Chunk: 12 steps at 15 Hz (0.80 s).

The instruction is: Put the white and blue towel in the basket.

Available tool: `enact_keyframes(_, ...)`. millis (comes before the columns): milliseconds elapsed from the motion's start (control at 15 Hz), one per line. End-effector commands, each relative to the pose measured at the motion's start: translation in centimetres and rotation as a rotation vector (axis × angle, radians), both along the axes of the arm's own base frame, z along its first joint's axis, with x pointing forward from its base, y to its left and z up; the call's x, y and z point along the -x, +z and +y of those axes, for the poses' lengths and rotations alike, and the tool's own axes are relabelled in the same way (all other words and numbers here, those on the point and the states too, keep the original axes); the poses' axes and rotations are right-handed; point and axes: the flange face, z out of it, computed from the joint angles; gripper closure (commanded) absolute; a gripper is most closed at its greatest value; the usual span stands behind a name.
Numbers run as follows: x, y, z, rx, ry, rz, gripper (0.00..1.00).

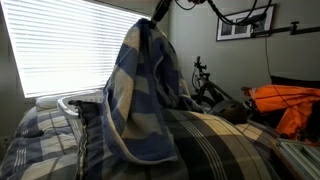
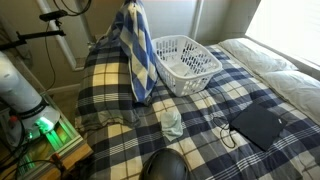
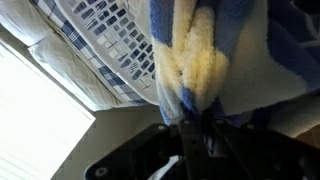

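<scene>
The towel still hangs outside the basket's rim. My gripper will next move outward over the basket's open top (image 2: 187,62) (image 3: 118,38) and let go of the towel's top there.
The white and blue plaid towel (image 2: 137,55) hangs in the air from my gripper (image 2: 130,5), which is shut on its top corner. It fills much of an exterior view (image 1: 140,90) and the wrist view (image 3: 200,60). My gripper's fingers (image 3: 195,125) pinch the bunched cloth. The white lattice basket (image 2: 186,60) stands on the bed just beside the hanging towel, and its rim shows in an exterior view (image 1: 78,101) and the wrist view (image 3: 105,45). The towel's lower end hangs near the basket's edge, outside it.
The bed has a blue plaid cover (image 2: 200,130). A black flat device (image 2: 257,124) with a cable and a small pale blue cloth (image 2: 173,122) lie on it. An orange cloth (image 1: 285,100) and a bicycle (image 1: 205,80) stand beyond the bed. Bright window blinds (image 1: 70,45) are behind.
</scene>
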Motion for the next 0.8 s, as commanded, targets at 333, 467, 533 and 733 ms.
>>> enact_keyframes(333,-1.6,0.2,-0.4,0.007,-0.007,0.013,0.89)
enact_keyframes(467,-3.0,0.4,-0.9,0.053,-0.018,-0.080,0.97)
enact_keyframes(533,-4.1,0.8,-1.3,0.068,-0.015,-0.137,0.97)
enact_keyframes(733,-8.3,2.5,-3.3,0.138,-0.002,-0.253,0.97)
